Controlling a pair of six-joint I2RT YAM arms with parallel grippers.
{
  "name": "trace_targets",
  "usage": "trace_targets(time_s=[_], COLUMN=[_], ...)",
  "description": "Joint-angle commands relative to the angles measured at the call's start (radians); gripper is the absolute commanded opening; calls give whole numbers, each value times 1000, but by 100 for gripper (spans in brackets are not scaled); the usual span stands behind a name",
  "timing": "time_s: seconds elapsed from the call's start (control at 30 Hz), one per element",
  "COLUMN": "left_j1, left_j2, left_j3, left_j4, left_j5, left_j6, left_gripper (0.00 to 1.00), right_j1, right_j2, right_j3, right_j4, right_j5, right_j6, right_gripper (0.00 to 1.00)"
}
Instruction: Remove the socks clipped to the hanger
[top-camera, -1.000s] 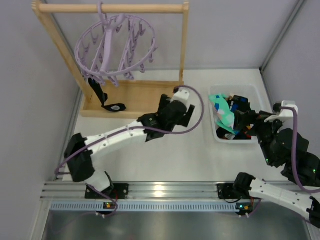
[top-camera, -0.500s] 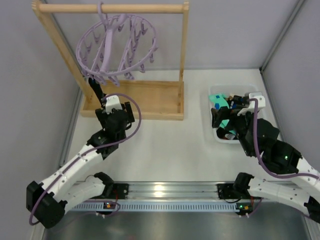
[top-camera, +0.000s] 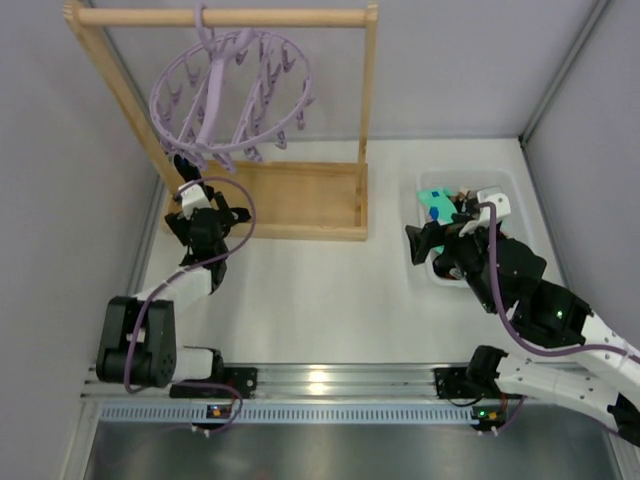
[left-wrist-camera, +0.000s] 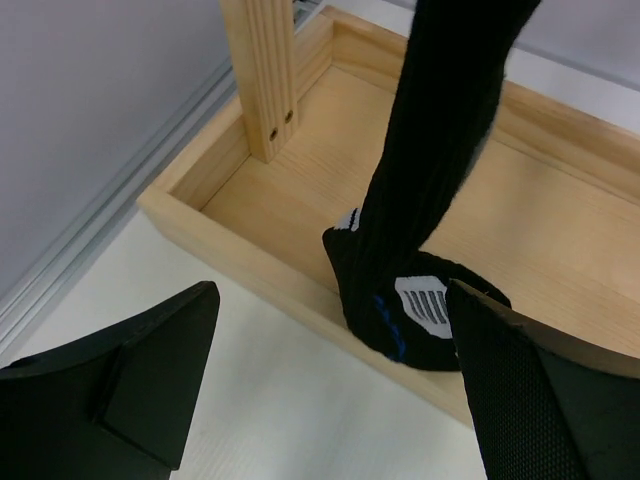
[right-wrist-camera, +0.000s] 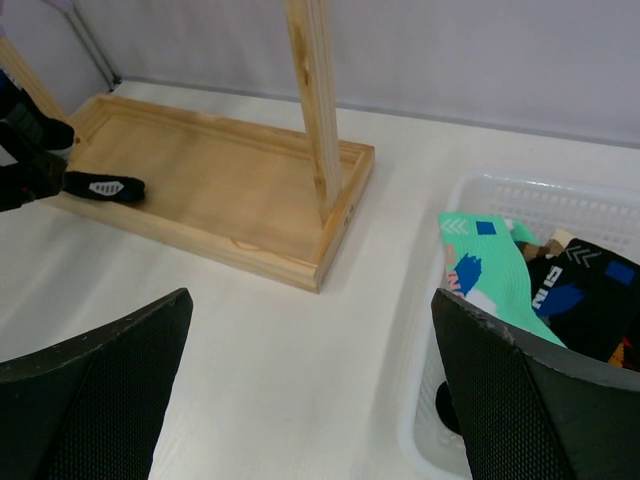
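The sock hangs just beyond my fingers, so my left gripper will next move outward at the near rim of the base and close its fingers around the sock's lower part (top-camera: 237, 214) (left-wrist-camera: 394, 292).
The lavender ring hanger (top-camera: 230, 95) hangs by its hook from the wooden rail. One black sock (left-wrist-camera: 440, 130) is clipped at its near-left edge (top-camera: 184, 165); its toe (left-wrist-camera: 420, 310) rests on the rim of the wooden base. My left gripper (left-wrist-camera: 330, 300) is open and low at the base's front-left corner (top-camera: 205, 212), with the sock's toe just beyond its fingertips, nearer the right finger. My right gripper (right-wrist-camera: 310, 300) is open and empty by the basket's left side (top-camera: 432, 250). A teal-and-white sock (right-wrist-camera: 485, 265) and dark socks (right-wrist-camera: 590, 290) lie in the basket.
The wooden rack has a tray-like base (top-camera: 300, 195), two upright posts (left-wrist-camera: 262, 80) and a top rail (top-camera: 220, 16). A white basket (top-camera: 500, 178) stands at the right, near the wall. Grey walls close in the left, back and right sides.
My left arm swung from the middle of the table to the base's left corner, facing the hanging black sock. My right gripper moved left, off the basket. Both stayed open.
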Motion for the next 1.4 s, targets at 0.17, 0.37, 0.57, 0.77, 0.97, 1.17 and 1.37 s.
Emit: trace_targets(time_s=[0.17, 0.37, 0.57, 0.77, 0.97, 1.17, 1.37], left_j1=[79, 75, -21, -331, -632, -859, -1007], left_j2=[264, 315, 232, 151, 140, 201, 283], left_j3=[113, 173, 155, 98, 86, 190, 255], left_j4=[329, 329, 327, 326, 324, 324, 324], left_j5=[78, 96, -75, -402, -577, -734, -817], left_j6=[26, 52, 115, 180, 194, 374, 474], left_gripper=[91, 10, 0, 0, 0, 0, 0], right_j1=[-7, -7, -5, -7, -7, -7, -4], right_j2=[-2, 14, 47, 61, 84, 192, 336], right_j3=[-30, -54, -53, -16, 80, 234, 366], right_j4=[96, 100, 134, 215, 220, 177, 142], right_j5=[-142, -151, -151, -201, -329, -442, -525], right_j6=[-17, -26, -29, 16, 39, 26, 23], right_gripper=[100, 99, 100, 100, 97, 95, 91])
